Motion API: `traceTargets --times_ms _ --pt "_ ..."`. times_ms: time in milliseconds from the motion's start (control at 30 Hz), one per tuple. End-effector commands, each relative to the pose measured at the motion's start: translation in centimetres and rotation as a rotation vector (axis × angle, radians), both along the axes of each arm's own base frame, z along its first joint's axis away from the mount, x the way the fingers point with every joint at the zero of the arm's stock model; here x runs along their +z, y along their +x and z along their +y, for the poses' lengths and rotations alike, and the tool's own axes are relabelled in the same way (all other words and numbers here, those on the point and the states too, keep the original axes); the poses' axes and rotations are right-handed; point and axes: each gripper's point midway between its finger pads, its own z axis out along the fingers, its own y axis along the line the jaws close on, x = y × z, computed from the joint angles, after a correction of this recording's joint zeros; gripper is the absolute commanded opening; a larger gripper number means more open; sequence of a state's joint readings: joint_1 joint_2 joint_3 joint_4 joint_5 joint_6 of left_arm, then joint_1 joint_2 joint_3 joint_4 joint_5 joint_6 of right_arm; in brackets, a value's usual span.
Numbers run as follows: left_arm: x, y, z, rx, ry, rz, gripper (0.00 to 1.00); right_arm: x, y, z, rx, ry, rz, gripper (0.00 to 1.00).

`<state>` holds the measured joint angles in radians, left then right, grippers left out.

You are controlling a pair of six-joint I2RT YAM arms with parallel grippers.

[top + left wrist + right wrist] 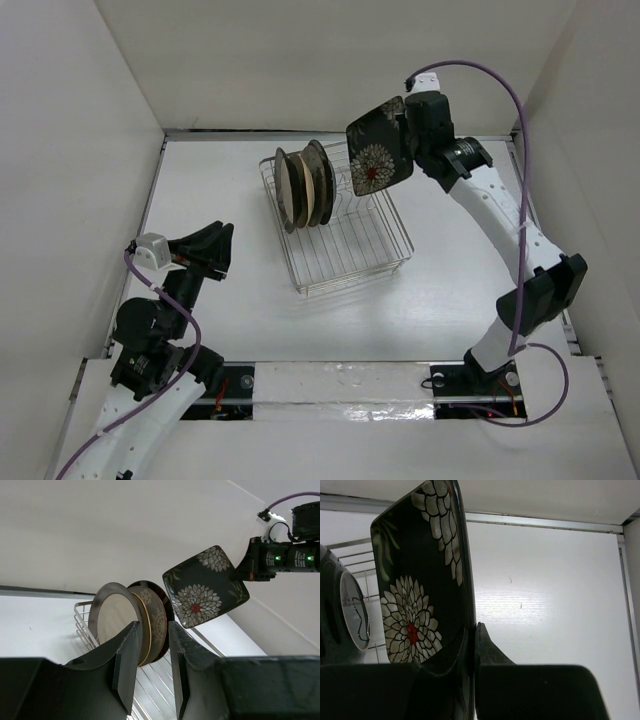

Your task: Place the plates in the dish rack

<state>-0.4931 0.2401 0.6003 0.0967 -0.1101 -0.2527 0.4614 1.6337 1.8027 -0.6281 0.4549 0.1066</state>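
Observation:
The right gripper turns, moves left in the top view and goes down to the rack's slot beside the round plates next. It releases there, since that slot is empty.
The silver wire dish rack [362, 240] stands mid-table. Several round plates [305, 185] stand upright on edge in its far left end. The front one is dark-rimmed with a cream centre [116, 617]. My right gripper [408, 138] is shut on the edge of the black square floral plate [380, 148] and holds it upright in the air above the rack's far right corner. In the right wrist view the plate [412, 595] is pinched at the gripper [474, 630]. My left gripper [215, 246] is open and empty, left of the rack, its jaws [153, 630] facing the plates.
White walls enclose the table on the left, back and right. A metal strip [340, 385] with both arm bases runs along the near edge. In the right wrist view a grey round plate [352, 607] in the rack sits left of the held plate.

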Motion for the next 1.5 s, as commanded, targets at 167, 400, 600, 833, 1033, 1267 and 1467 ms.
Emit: traceTargets --times_ms 167,400,600,833,1033,1267,1467 --pt "1.0 -0.3 -0.5 -0.030 -0.010 -0.026 0.27 5.9 1.9 2.7 -0.015 0.014 -0.152 0.00" --pt "1.3 -0.5 -0.2 -0.026 -0.018 -0.040 0.27 4.3 3.1 3.6 -0.038 -0.053 -0.107 0.00" --pt "1.3 -0.6 -0.2 -0.022 -0.013 -0.042 0.27 2.4 3.8 4.5 -0.030 -0.082 -0.064 0.00" --pt "1.4 -0.8 0.0 -0.019 -0.018 -0.050 0.27 1.1 4.1 6.4 0.001 -0.118 -0.034 0.00" --pt "1.4 -0.8 -0.1 -0.025 -0.016 -0.048 0.27 0.0 4.3 7.4 0.013 -0.154 -0.012 0.00" --pt "1.3 -0.8 -0.3 -0.034 -0.017 -0.045 0.27 -0.9 4.1 8.2 0.000 -0.220 0.003 0.00" --pt "1.2 -0.6 -0.5 -0.039 -0.011 -0.037 0.27 -2.1 4.0 10.3 0.021 -0.286 0.017 0.00"
